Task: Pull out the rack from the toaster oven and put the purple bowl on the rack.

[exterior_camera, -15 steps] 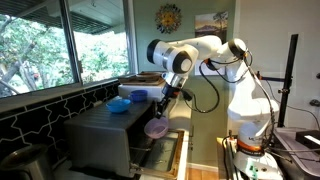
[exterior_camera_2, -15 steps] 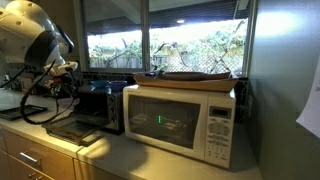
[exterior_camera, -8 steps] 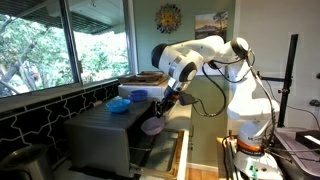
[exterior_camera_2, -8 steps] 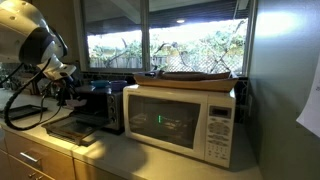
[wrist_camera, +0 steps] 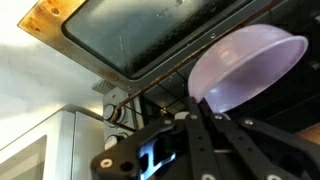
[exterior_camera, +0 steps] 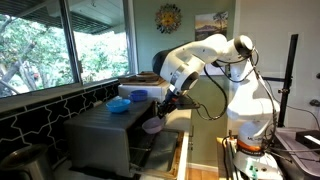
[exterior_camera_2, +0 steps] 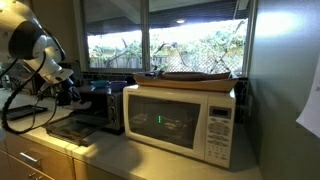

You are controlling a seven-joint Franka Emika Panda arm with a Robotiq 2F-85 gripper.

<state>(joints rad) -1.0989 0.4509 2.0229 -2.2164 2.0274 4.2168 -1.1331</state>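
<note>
My gripper first moves toward the open oven (exterior_camera: 100,135) and should open next, to let go of the bowl over the rack.
My gripper (wrist_camera: 203,106) is shut on the rim of the purple bowl (wrist_camera: 250,62) and holds it tilted in the air. In an exterior view the bowl (exterior_camera: 152,125) hangs in front of the dark-grey toaster oven (exterior_camera: 100,135), just above its dropped door. The oven (exterior_camera_2: 97,104) also shows with its door (exterior_camera_2: 70,128) open and my gripper (exterior_camera_2: 64,90) above it. In the wrist view the glass door (wrist_camera: 150,30) lies behind the bowl. Dark wire bars of the rack (wrist_camera: 292,105) show below the bowl; how far out it stands I cannot tell.
Blue bowls (exterior_camera: 122,104) sit on top of the oven. A white microwave (exterior_camera_2: 185,118) stands right beside the oven, with a flat tray (exterior_camera_2: 195,77) on it. Windows (exterior_camera: 60,45) run behind the counter.
The arm has shifted a little and lowered slightly over the open door, with the purple bowl still in the gripper.
</note>
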